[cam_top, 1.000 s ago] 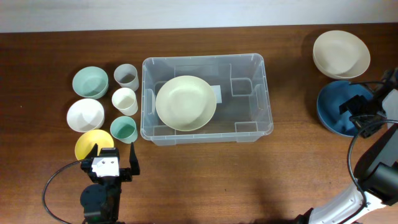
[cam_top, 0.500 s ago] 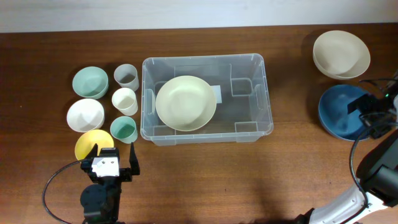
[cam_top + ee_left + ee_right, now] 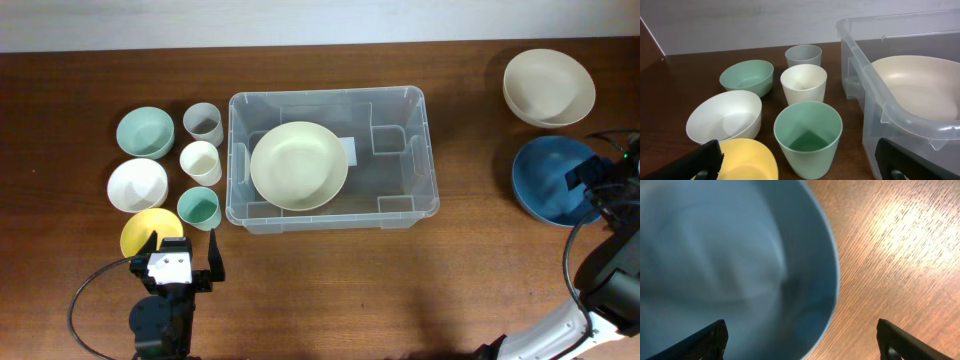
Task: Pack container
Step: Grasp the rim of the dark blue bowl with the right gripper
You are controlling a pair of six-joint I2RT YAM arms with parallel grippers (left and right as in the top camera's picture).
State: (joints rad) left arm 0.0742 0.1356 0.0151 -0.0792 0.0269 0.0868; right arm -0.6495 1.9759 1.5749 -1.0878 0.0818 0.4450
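Note:
The robot's right gripper will next move down over the dark blue bowl's edge farthest from the container, with one finger inside the bowl, and close, since the bowl's edge runs between its open fingers.
The clear container [image 3: 330,93] stands mid-table with a large cream bowl [image 3: 298,165] inside it. A dark blue bowl [image 3: 550,180] rests on the table at the right. My right gripper [image 3: 592,192] hangs over that bowl's right edge, open. In the right wrist view the blue bowl [image 3: 730,255] fills the left side, and its rim runs between the spread jaws of the gripper [image 3: 802,342], which hold nothing. My left gripper [image 3: 183,262] stands open near the front left, empty. In its wrist view the left gripper [image 3: 802,167] faces a green cup [image 3: 807,130] and a yellow bowl [image 3: 747,160].
A beige bowl [image 3: 548,87] sits at the back right. Left of the container stand a grey cup [image 3: 203,123], a cream cup [image 3: 200,161] and a green cup [image 3: 199,208]. Beside them are a pale green bowl [image 3: 144,131], a white bowl [image 3: 137,184] and a yellow bowl [image 3: 146,232].
My right gripper has slid right, from over the blue bowl's middle to its right edge, and its jaws have spread wider. The left arm has not moved.

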